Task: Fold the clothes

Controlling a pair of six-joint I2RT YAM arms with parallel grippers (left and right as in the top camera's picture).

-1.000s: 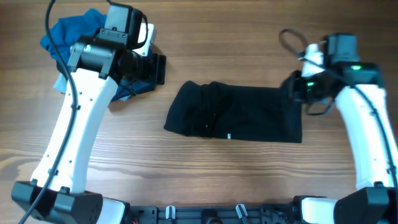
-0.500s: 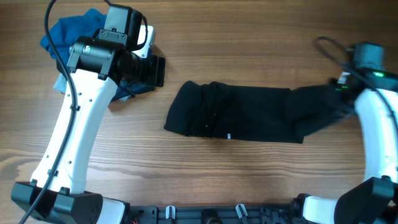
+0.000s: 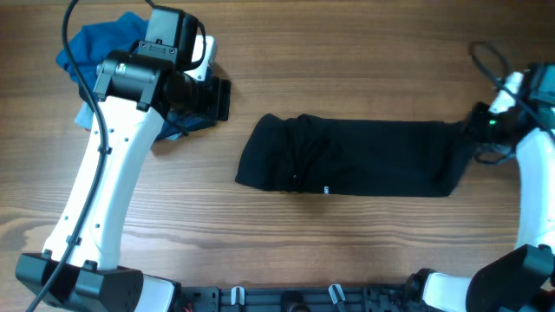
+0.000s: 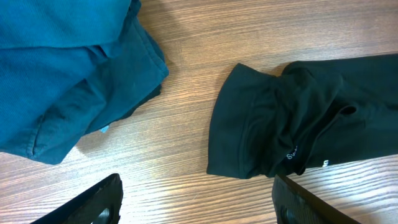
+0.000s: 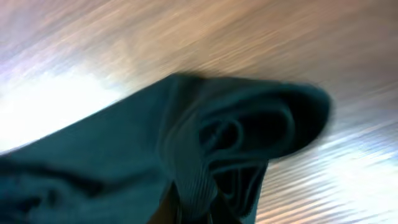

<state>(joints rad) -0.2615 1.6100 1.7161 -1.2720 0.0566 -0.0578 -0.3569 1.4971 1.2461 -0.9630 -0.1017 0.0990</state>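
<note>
The robot's right gripper needs to carry the pinched end of the shirt over the long folded shirt's flat middle (image 3: 371, 160) (image 5: 106, 155) and release it, because that middle lies to the left in the overhead view.
A black shirt (image 3: 347, 156) lies in a long folded band across the middle of the table. At its right end my right gripper (image 3: 479, 130) is shut on the fabric; in the right wrist view a ribbed edge of the shirt (image 5: 205, 137) is pinched in that gripper (image 5: 196, 208). My left gripper (image 3: 218, 98) hovers open at the back left, holding nothing. In the left wrist view its fingers (image 4: 99, 202) frame bare wood, and the black shirt's left end (image 4: 292, 124) lies just ahead. A heap of teal-blue clothes (image 3: 95, 48) sits under the left arm, filling the left (image 4: 68, 74) of that view.
A black cable (image 3: 486, 56) loops behind the right arm near the table's right edge. Both arm bases stand along the front edge. Bare wooden tabletop (image 3: 347, 52) extends behind and in front of the black shirt.
My right gripper has travelled right, dragging the black shirt's right end with it. The band is now stretched longer and shifted slightly right. The left arm has stayed still.
</note>
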